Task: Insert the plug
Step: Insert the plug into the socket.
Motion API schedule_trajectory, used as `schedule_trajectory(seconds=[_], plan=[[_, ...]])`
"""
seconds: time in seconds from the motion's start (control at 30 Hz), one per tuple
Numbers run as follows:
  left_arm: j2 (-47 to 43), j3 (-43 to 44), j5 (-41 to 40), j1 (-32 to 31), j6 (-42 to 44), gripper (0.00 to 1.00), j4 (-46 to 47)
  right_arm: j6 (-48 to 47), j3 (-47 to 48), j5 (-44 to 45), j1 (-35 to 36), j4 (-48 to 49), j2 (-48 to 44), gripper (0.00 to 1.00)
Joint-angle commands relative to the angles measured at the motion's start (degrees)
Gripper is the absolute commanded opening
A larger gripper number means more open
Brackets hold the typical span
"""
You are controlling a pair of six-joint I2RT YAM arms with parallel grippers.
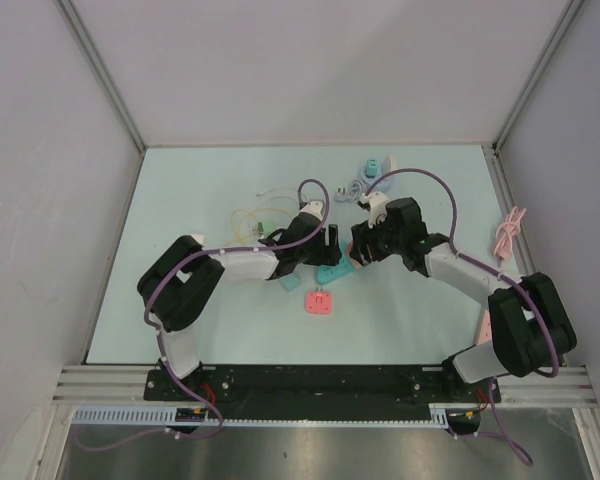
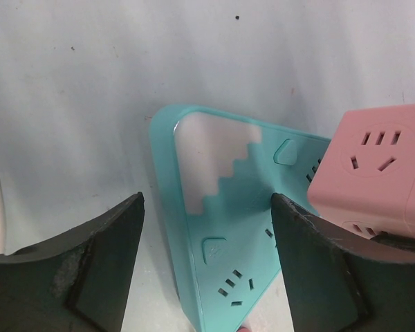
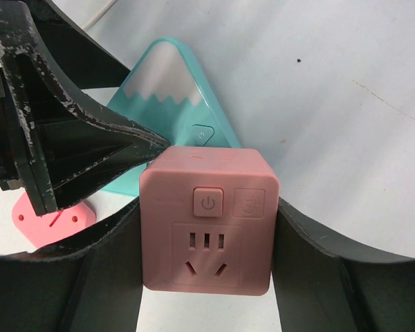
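Observation:
My right gripper will lower the pink cube, still above the teal power strip's slotted corner (image 1: 350, 264), to seat it there and then release it.
A pink cube socket adapter (image 3: 206, 221), with a power button and a socket face towards the camera, is clamped between my right gripper's fingers (image 3: 206, 232). It hangs just above the table beside a teal mountain-shaped power strip (image 3: 169, 76). My left gripper (image 2: 206, 200) is open, with one finger over the teal strip (image 2: 228, 263) and the other beside it, not touching it. The pink cube (image 2: 380, 166) shows at the right of the left wrist view, over the strip's edge. In the top view both grippers meet at the strip (image 1: 330, 273) at mid-table.
A flat pink plug piece (image 1: 320, 301) lies just in front of the strip. A yellow-white cable (image 1: 252, 215) lies behind the left gripper. A blue adapter with a lavender cable (image 1: 372, 168) sits at the back. A pink cable (image 1: 508, 232) lies at the right edge.

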Motion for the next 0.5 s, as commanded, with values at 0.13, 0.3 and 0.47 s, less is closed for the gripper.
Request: schedule_trajectory(seconds=[0.13,0.3,0.47], plan=[[1.80,0.87,0.27,0.04,-0.99,0.78,-1.62,-1.52,2.55,3.75,1.70,-0.12,1.76,0.00],[2.06,0.69,0.97,0.04,-1.43,0.77,-1.26,-2.40,2.55,6.39,2.85,-1.79,3.26,0.00],[1.89,0.25,0.88,0.13,-1.43,0.74,-1.09,-3.02,2.55,7.36,3.02,-2.76,4.58,0.00]])
